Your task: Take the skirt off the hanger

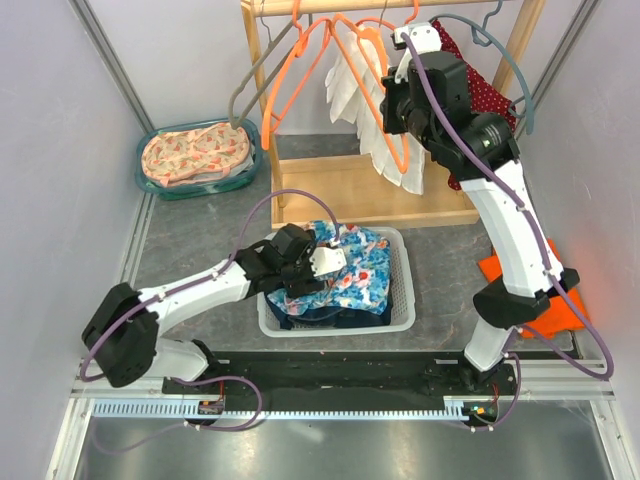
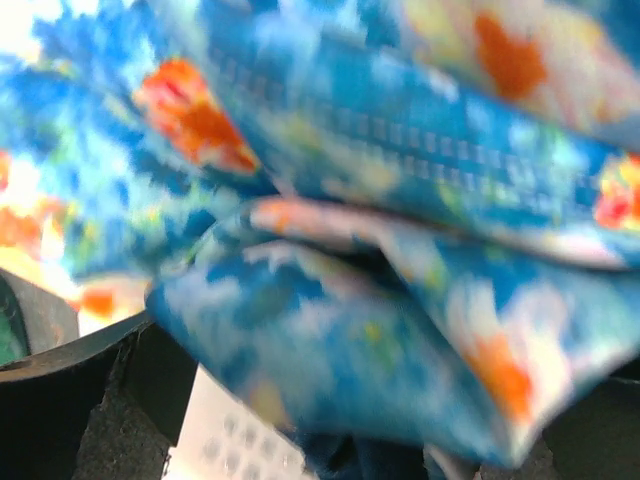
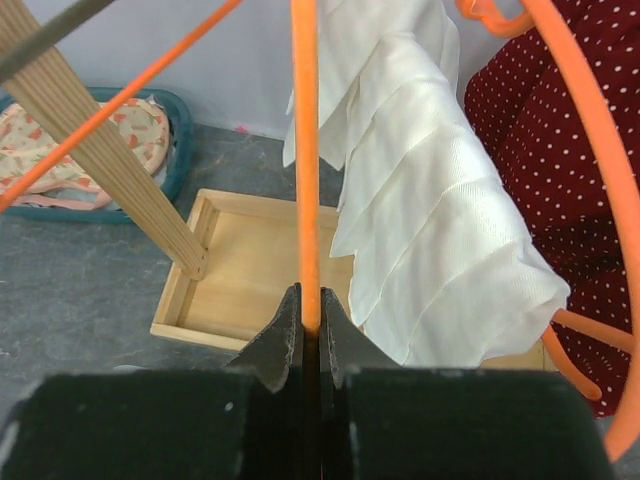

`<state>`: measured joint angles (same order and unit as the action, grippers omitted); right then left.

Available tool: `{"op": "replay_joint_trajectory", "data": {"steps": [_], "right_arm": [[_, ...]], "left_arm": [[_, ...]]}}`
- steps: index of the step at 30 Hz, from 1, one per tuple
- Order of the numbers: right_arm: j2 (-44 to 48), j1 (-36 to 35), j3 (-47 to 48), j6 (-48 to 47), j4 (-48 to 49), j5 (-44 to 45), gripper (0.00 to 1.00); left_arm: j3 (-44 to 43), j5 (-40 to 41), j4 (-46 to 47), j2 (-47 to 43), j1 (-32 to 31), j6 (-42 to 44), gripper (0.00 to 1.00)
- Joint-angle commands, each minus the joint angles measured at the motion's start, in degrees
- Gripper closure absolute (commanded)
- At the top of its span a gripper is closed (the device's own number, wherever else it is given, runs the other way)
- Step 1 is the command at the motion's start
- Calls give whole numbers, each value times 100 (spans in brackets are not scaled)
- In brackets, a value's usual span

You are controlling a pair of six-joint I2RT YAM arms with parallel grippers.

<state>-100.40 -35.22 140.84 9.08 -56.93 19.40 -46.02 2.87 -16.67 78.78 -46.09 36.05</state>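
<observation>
The right gripper moves the orange hanger's bar [image 3: 305, 150] to the left in the top view next, toward the empty hangers, since it hangs close beside the white skirt.
A white tiered skirt [image 1: 372, 140] hangs from an orange hanger [image 1: 352, 40] on the wooden rack; it also shows in the right wrist view [image 3: 430, 200]. My right gripper [image 1: 388, 105] is up at the rack. In its wrist view it [image 3: 311, 315] is shut on the orange hanger's bar [image 3: 305, 150], just left of the skirt. My left gripper [image 1: 318, 262] is low over a white basket [image 1: 400, 312], at a blue floral garment [image 1: 360, 275]. That cloth [image 2: 380, 150] fills the left wrist view, with dark fingers [image 2: 70, 400] far apart at the lower corners.
A red white-dotted garment [image 1: 490, 95] hangs on a grey-blue hanger right of the skirt. Empty orange and grey hangers [image 1: 290, 80] hang to the left. The rack's wooden base tray [image 1: 330, 195] lies behind the basket. A teal basin [image 1: 195, 160] holds peach-patterned cloth. An orange object [image 1: 560, 310] lies at the right.
</observation>
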Motion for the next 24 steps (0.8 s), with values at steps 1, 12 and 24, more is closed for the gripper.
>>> {"op": "replay_joint_trajectory", "data": {"steps": [1,12,24], "right_arm": [[-85,59,76,-117,392,-111,100],[-709,138,541,-372,858,-243,100],[-1236,314,568,-407,1368,-454,100]], "left_arm": [[-161,-259,-1530,-696,21,-107,0],[-2145,-1333,-2946,-1831,29,-450,0],[-3852,-1887,-3835,-1946,29,-468,0]]}}
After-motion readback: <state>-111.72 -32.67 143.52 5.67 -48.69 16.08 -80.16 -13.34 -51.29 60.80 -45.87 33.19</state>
